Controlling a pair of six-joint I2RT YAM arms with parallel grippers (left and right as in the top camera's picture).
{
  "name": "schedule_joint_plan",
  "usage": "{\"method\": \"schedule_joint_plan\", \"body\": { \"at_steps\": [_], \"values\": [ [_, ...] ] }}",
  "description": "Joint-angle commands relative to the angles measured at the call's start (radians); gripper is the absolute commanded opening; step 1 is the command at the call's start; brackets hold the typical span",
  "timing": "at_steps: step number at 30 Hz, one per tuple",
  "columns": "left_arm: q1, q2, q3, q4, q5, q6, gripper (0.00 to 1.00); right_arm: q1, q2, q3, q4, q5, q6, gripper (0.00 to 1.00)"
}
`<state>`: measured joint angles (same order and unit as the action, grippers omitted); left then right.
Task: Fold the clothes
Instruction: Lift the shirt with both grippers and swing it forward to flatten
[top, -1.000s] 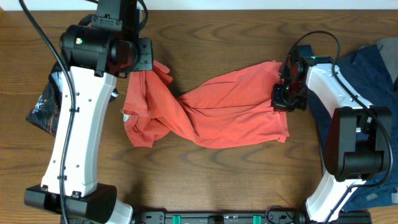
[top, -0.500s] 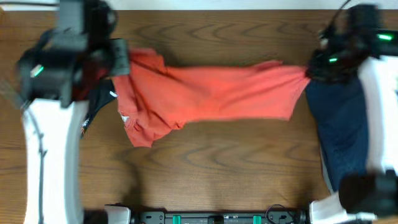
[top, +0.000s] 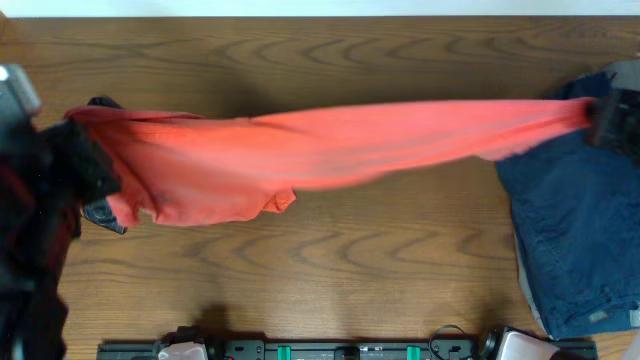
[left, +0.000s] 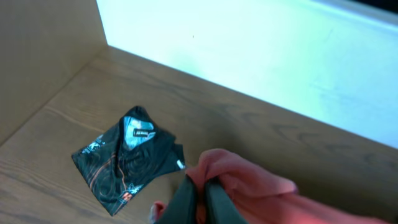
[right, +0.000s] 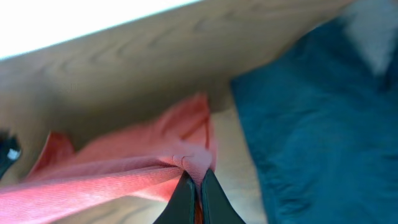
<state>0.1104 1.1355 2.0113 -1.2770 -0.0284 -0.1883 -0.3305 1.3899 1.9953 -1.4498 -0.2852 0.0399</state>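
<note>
I will lower my left gripper onto the bare wood (top: 188, 243) next to the black printed garment next and let go of the bunched corner, because the T-shirt (top: 330, 150) hangs stretched above the table.
The clothes, a coral-red T-shirt (top: 330, 150), hang stretched in a long band across the table from left to right. My left gripper (top: 80, 130) is a dark blur at the left end of the band. In the left wrist view it (left: 200, 194) is shut on a bunched fold of the shirt (left: 249, 186). My right gripper (top: 600, 118) holds the far right end. In the right wrist view it (right: 198, 186) is shut on a pinch of the shirt (right: 124, 171). A sleeve droops at the lower left. The lettering is hidden.
A navy blue garment (top: 575, 230) lies on the right side of the table, under the right gripper, and also shows in the right wrist view (right: 323, 124). A black printed garment (left: 121, 165) lies at the left, below the left gripper. Wood table (top: 330, 290).
Both arms have swung outward and up, pulling the crumpled shirt from the table's middle into a taut band. Both grips stayed shut on it.
</note>
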Motion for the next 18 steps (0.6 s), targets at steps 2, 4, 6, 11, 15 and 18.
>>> {"method": "schedule_joint_plan", "body": {
  "at_steps": [2, 4, 6, 11, 15, 18],
  "values": [
    [0.010, -0.034, 0.005, 0.019, -0.004, -0.024, 0.06, -0.036, -0.048, 0.047, 0.006, -0.011, -0.008, 0.01],
    [0.010, -0.030, 0.005, 0.024, 0.014, -0.031, 0.06, -0.032, -0.042, 0.046, 0.010, -0.011, -0.009, 0.01],
    [0.010, -0.011, 0.005, 0.034, 0.074, -0.031, 0.06, -0.022, -0.026, 0.046, 0.006, -0.017, -0.012, 0.01],
    [0.010, 0.102, 0.005, 0.052, 0.175, -0.030, 0.06, 0.017, 0.068, 0.046, 0.016, -0.065, -0.019, 0.01],
    [0.010, 0.255, 0.005, 0.068, 0.179, -0.024, 0.06, 0.085, 0.182, 0.046, 0.057, -0.066, -0.047, 0.01],
    [0.010, 0.375, 0.005, 0.123, 0.196, -0.017, 0.06, 0.139, 0.277, 0.046, 0.150, -0.062, -0.044, 0.01]
  ]
}}
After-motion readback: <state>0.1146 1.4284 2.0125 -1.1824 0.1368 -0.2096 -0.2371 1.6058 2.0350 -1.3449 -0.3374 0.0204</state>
